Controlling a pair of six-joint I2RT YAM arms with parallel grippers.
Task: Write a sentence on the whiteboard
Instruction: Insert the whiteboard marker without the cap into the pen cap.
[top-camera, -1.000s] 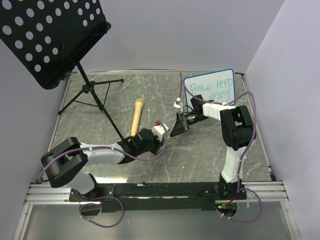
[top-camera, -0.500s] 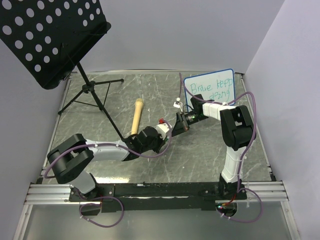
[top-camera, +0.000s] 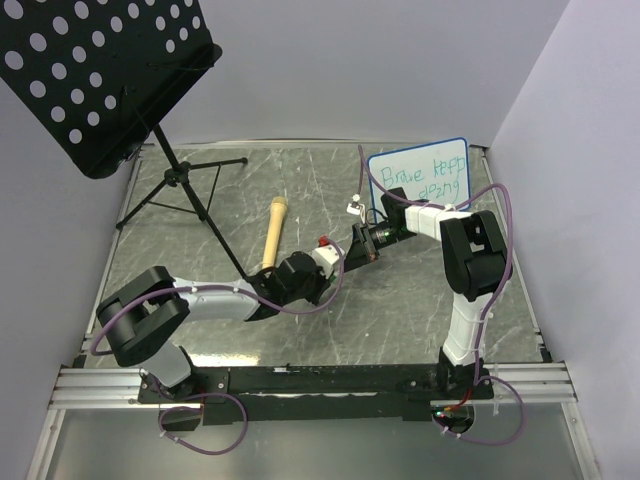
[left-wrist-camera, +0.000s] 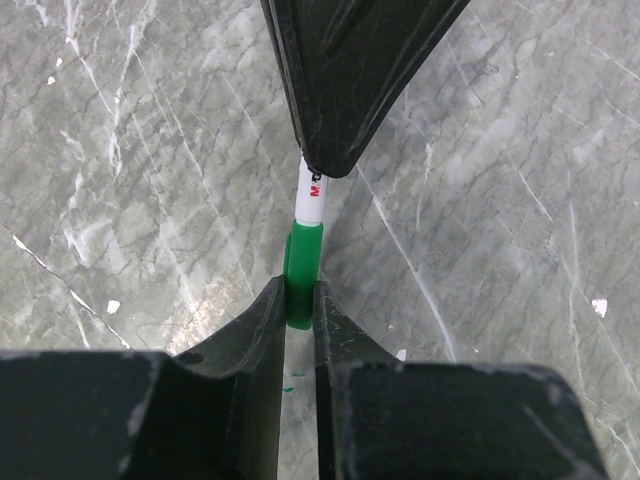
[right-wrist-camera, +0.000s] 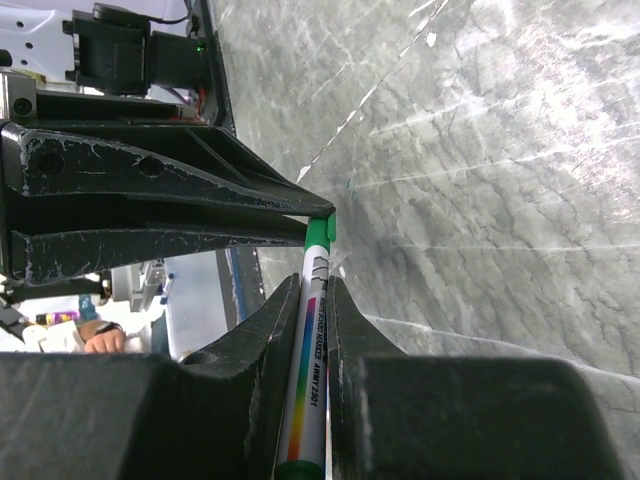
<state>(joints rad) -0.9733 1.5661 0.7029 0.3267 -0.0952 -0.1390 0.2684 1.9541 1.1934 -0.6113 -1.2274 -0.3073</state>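
The sentence is on the whiteboard and the green cap is on the marker. My right gripper will next go down slightly toward the bare table (top-camera: 352, 277) (right-wrist-camera: 352, 272), then open.
The whiteboard (top-camera: 420, 175) with a blue rim leans at the back right. On it is the green sentence (top-camera: 425, 172), in two short lines. My right gripper (top-camera: 360, 248) is shut on the white marker barrel (right-wrist-camera: 308, 350), also seen in the left wrist view (left-wrist-camera: 310, 195). My left gripper (top-camera: 338, 262) is shut on the green cap (left-wrist-camera: 302, 280). The cap (right-wrist-camera: 320, 232) sits on the marker's tip. The two grippers meet nose to nose above the table's middle, left of the whiteboard. In the top view the marker is hidden between them.
A black perforated music stand (top-camera: 100, 70) stands at the back left, its tripod legs (top-camera: 180, 195) spread on the table. A wooden cylinder (top-camera: 273, 232) lies just left of the grippers. The small white object (top-camera: 355, 207) behind them is part of my right gripper's camera mount. The walls are close on the left, back and right.
My left gripper has moved right and a little away from me, until it met the right gripper's marker. The right arm has barely moved.
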